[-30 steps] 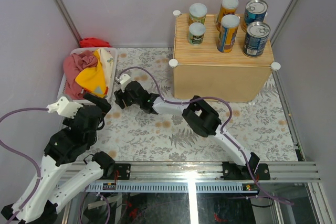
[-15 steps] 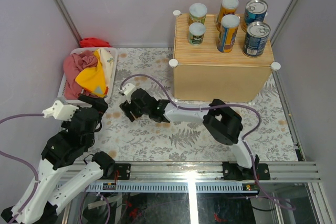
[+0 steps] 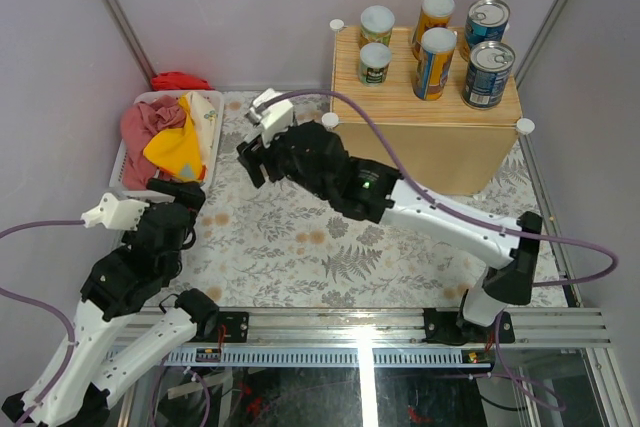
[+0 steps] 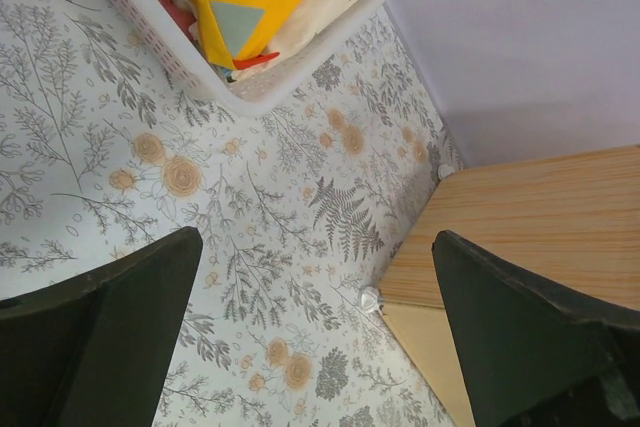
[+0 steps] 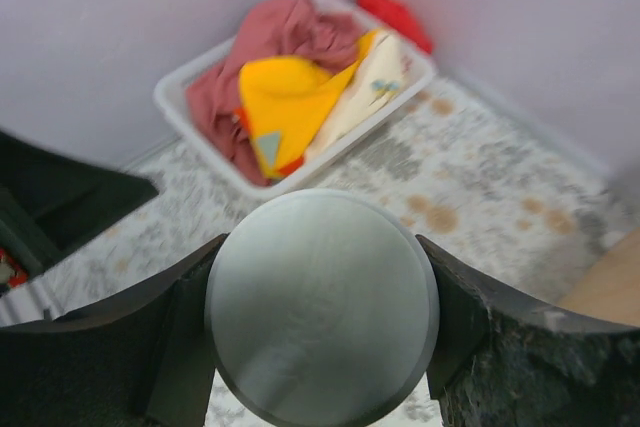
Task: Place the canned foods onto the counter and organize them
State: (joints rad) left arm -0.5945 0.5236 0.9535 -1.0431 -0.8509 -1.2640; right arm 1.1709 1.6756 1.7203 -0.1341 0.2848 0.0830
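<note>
My right gripper needs to swing outward to the counter's bare near corner, which lies to its right in the top view, and release the can beside the pale-lidded ones.
My right gripper point(image 5: 322, 292) is shut on a can with a plain silver end point(image 5: 322, 317), one finger on each side of it. In the top view this gripper point(image 3: 256, 150) hangs above the floral mat, left of the counter point(image 3: 420, 152); the can is hidden there. On the counter stand two blue tins point(image 3: 487, 72), a multicoloured can point(image 3: 435, 63), an orange jar point(image 3: 433, 15) and two pale-lidded cans point(image 3: 374, 62). My left gripper point(image 4: 320, 337) is open and empty over the mat; in the top view it point(image 3: 180, 197) is beside the basket.
A white basket point(image 3: 213, 137) of red and yellow cloths stands at the far left, also in the left wrist view point(image 4: 250, 92) and the right wrist view point(image 5: 180, 107). A red cloth point(image 3: 180, 80) lies behind it. Purple walls close in both sides.
My right arm has stretched out and risen, carrying the can from low on the mat towards the far side, nearer the counter's left corner. The left arm has hardly moved.
</note>
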